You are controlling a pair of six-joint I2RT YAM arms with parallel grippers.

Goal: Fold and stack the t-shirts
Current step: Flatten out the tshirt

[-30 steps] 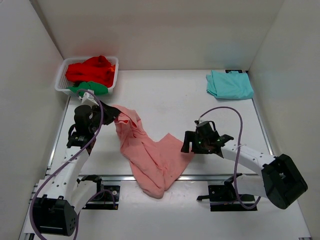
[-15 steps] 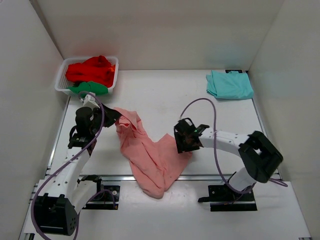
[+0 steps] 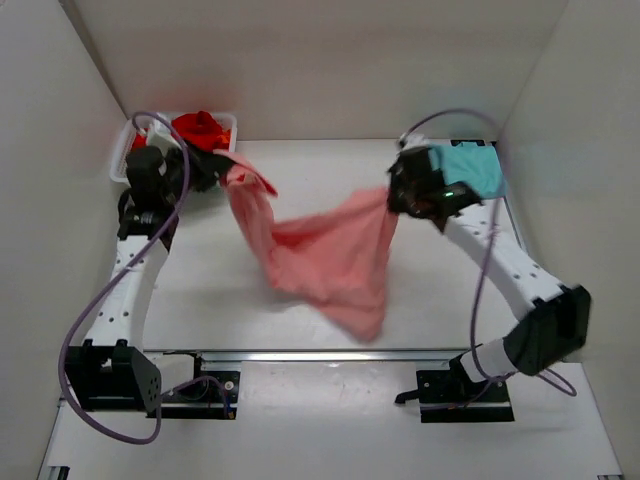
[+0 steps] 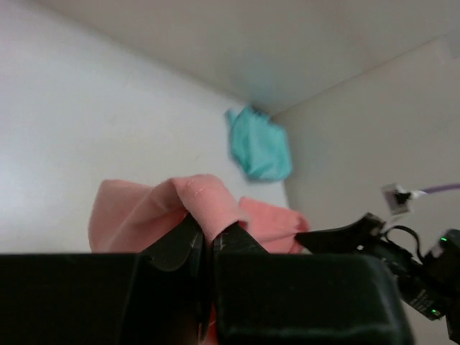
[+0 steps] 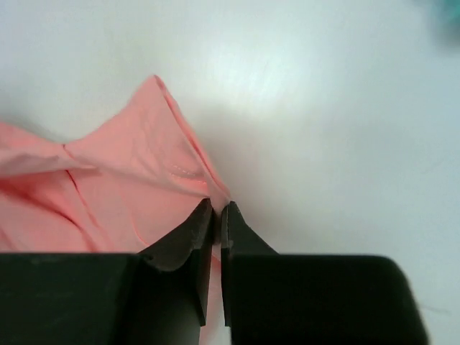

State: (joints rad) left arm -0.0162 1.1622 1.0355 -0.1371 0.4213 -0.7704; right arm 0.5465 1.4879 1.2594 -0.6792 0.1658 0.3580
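The robot's right gripper will next lift the salmon-pink t-shirt (image 3: pixel 325 255) away from the basket. It will then lower it outward beside the teal t-shirt (image 3: pixel 470 170) and open.
A salmon-pink t-shirt (image 3: pixel 325 255) hangs in the air between both arms, its lower part drooping toward the table. My left gripper (image 3: pixel 218 166) is shut on one edge of it at the left, near the basket; the fold (image 4: pixel 201 205) shows pinched between the left fingers. My right gripper (image 3: pixel 392 195) is shut on the opposite edge (image 5: pixel 208 188) at the right. A light teal t-shirt (image 3: pixel 470 170) lies folded at the back right corner, partly behind the right arm. A red t-shirt (image 3: pixel 200 128) sits in the basket.
A white mesh basket (image 3: pixel 225 122) stands at the back left corner, partly hidden by the left arm. White walls close in the table on three sides. A metal rail (image 3: pixel 300 353) runs along the near edge.
The right gripper has shut on the pink shirt's edge. Both arms have risen and swung toward the back, lifting the shirt off the table and spreading it between them.
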